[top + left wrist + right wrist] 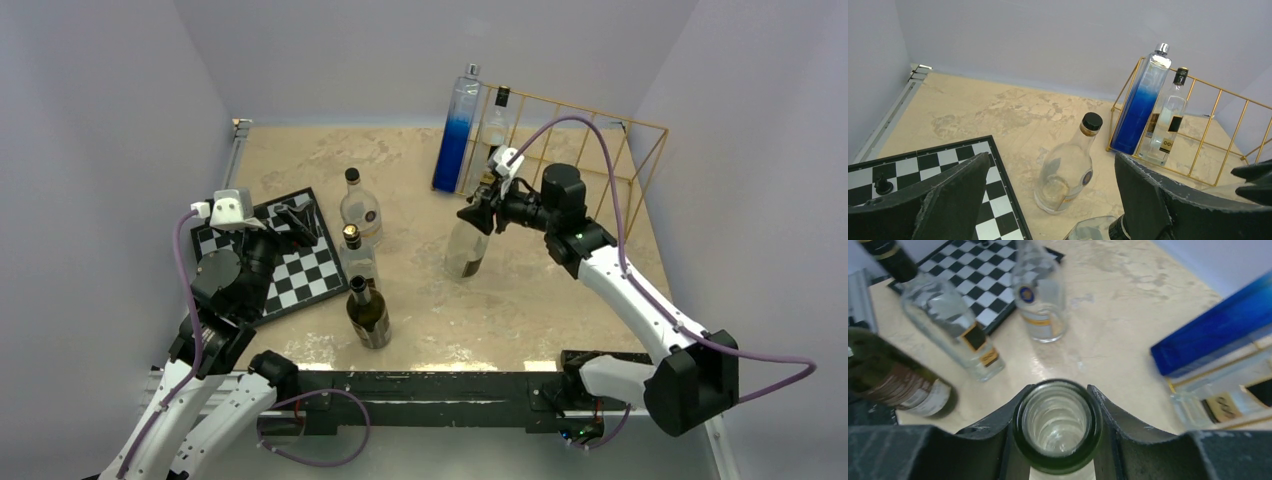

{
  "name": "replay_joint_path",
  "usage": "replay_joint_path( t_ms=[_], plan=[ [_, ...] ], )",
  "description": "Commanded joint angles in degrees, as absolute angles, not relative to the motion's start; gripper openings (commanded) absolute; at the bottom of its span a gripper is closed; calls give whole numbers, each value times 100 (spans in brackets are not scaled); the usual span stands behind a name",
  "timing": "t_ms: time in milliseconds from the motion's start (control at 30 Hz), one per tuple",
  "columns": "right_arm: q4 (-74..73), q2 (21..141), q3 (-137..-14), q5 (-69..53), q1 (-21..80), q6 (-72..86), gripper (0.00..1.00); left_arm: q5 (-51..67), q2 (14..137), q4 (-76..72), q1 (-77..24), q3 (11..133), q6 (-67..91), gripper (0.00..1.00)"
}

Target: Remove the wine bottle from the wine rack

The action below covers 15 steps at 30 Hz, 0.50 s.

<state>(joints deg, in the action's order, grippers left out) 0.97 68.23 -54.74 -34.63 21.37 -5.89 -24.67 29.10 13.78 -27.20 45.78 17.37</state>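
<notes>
My right gripper will move back toward the dark green bottle next, because the spot beside that bottle is empty and off the rack.
The gold-tan wire wine rack (600,130) stands at the back right and also shows in the left wrist view (1218,105). My right gripper (482,205) is shut on the neck of a clear wine bottle (467,250). The bottle is upright, out in front of and left of the rack; I cannot tell whether its base touches the table. The right wrist view looks straight down its open mouth (1057,422) between the fingers of the right gripper (1058,390). My left gripper (290,215) is open and empty over the checkerboard, its wide gap showing in the left wrist view (1050,160).
A tall blue bottle (455,135) and a clear black-capped bottle (495,120) stand at the rack's left end. A round clear bottle (360,210), a slim clear bottle (357,258) and a dark green bottle (368,312) stand mid-table. The checkerboard (300,275) lies at left.
</notes>
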Motion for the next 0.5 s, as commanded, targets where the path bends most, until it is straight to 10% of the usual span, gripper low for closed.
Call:
replay_joint_path(
  t_ms=[0, 467],
  plan=[
    [1345, 6239, -5512, -4117, 2597, -593, 0, -2400, 2884, 1091, -2742, 4628, 1696, 99],
    [1001, 5809, -5275, -4212, 4003, -921, 0, -2361, 2909, 1092, -2741, 4619, 1705, 99]
  ],
)
